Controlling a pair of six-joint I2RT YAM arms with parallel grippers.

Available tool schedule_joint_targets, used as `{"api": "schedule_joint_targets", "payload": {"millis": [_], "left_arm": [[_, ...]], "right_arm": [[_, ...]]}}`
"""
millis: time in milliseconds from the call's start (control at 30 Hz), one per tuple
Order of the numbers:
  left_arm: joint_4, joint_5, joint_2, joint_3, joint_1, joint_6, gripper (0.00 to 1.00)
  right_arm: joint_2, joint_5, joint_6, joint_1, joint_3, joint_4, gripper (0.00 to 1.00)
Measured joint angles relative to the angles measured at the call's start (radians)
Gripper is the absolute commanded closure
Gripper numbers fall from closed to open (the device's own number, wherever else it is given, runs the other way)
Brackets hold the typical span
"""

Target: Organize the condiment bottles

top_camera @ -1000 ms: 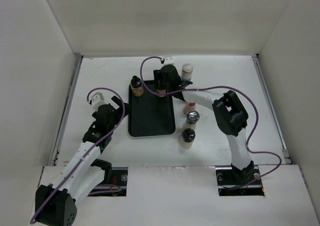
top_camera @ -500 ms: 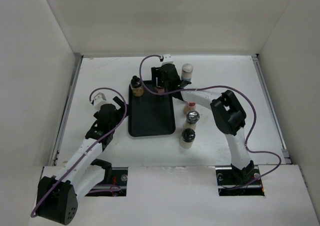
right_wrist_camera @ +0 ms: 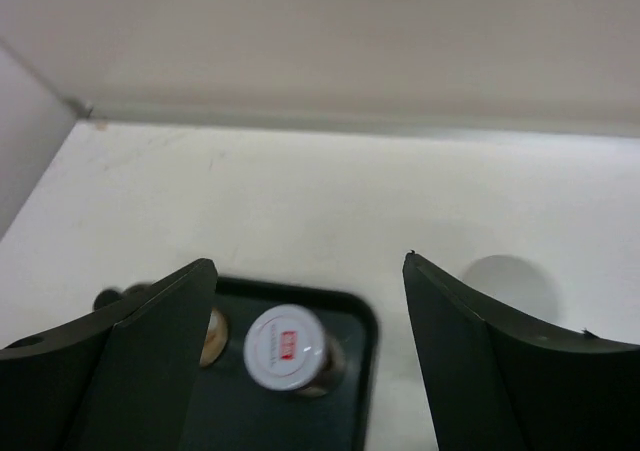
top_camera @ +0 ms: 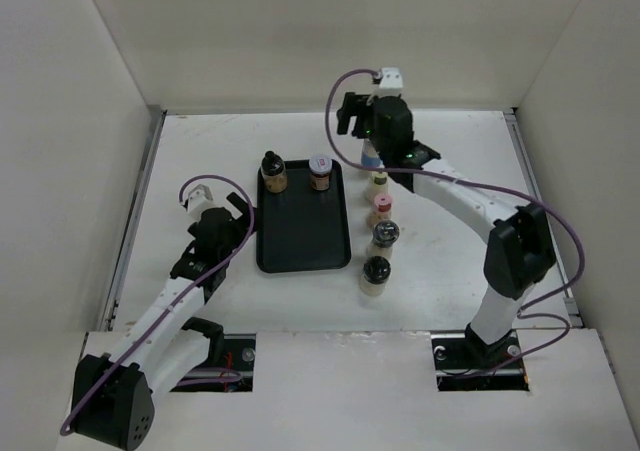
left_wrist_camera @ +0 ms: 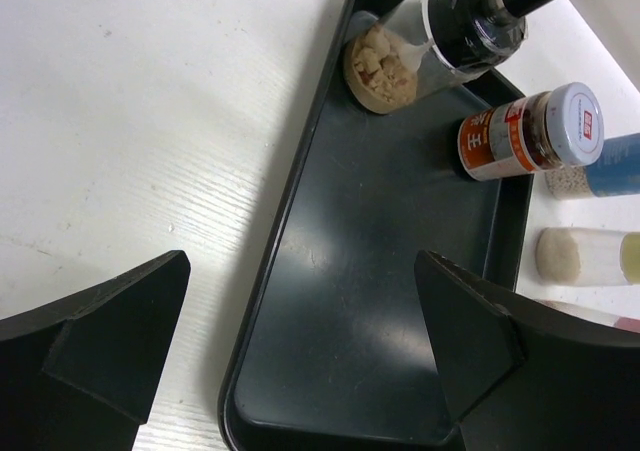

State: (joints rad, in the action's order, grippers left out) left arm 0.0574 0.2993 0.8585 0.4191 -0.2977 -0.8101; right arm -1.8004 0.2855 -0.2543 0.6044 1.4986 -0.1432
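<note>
I need to lower my right gripper and shift it toward the right in the right wrist view, so that it comes onto the lid of the blue-label bottle [top_camera: 370, 155].
A black tray [top_camera: 300, 241] holds a black-capped bottle [top_camera: 272, 171] and a white-capped red-label jar [top_camera: 320, 170] at its far end. Both also show in the left wrist view, the bottle [left_wrist_camera: 450, 26] and the jar [left_wrist_camera: 530, 131]. Right of the tray stands a row: a blue-label bottle [top_camera: 370, 155], yellow-capped [top_camera: 379, 181], pink-capped [top_camera: 381, 209], silver-capped [top_camera: 386, 235] and black-capped [top_camera: 375, 273] bottles. My right gripper [top_camera: 355, 121] is open and empty, raised above the table's back; the white-capped jar [right_wrist_camera: 285, 349] shows below it. My left gripper [top_camera: 238, 211] is open and empty at the tray's left edge.
White walls close the table at the back and both sides. The right arm's purple cable [top_camera: 560, 231] loops over the right side. The tray rim [left_wrist_camera: 262, 301] lies between my left fingers.
My right gripper has let go of the white-capped jar on the tray's far right corner and moved up, back and to the right. The left arm has hardly moved.
</note>
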Motion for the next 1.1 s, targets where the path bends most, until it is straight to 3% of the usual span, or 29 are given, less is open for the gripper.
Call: {"api": "schedule_joint_targets", "payload": {"millis": [133,267,567,700,833,900,1100], "left_arm": [[0.002,0.000,0.002,0.000,-0.007,0.000,0.00],[0.001,0.000,0.017,0.000,-0.013,0.000,0.00],[0.001,0.001,0.055,0.000,-0.024,0.000,0.00],[0.000,0.001,0.058,0.002,-0.024,0.000,0.00],[0.000,0.002,0.060,0.002,-0.024,0.000,0.00],[0.000,0.002,0.060,0.002,-0.023,0.000,0.00],[0.006,0.002,0.059,0.010,-0.023,0.000,0.00]], "right_arm": [[0.065,0.039,0.009,-0.108,-0.013,0.005,0.05],[0.020,0.058,0.023,-0.172,0.011,0.068,0.04],[-0.151,0.005,0.042,-0.169,0.032,0.185,0.05],[-0.181,-0.010,0.042,-0.173,0.050,0.196,0.16],[-0.202,-0.016,0.042,-0.175,0.073,0.192,0.43],[-0.203,-0.013,0.042,-0.177,0.074,0.188,0.51],[-0.179,-0.007,0.031,-0.178,0.050,0.177,0.55]]}}
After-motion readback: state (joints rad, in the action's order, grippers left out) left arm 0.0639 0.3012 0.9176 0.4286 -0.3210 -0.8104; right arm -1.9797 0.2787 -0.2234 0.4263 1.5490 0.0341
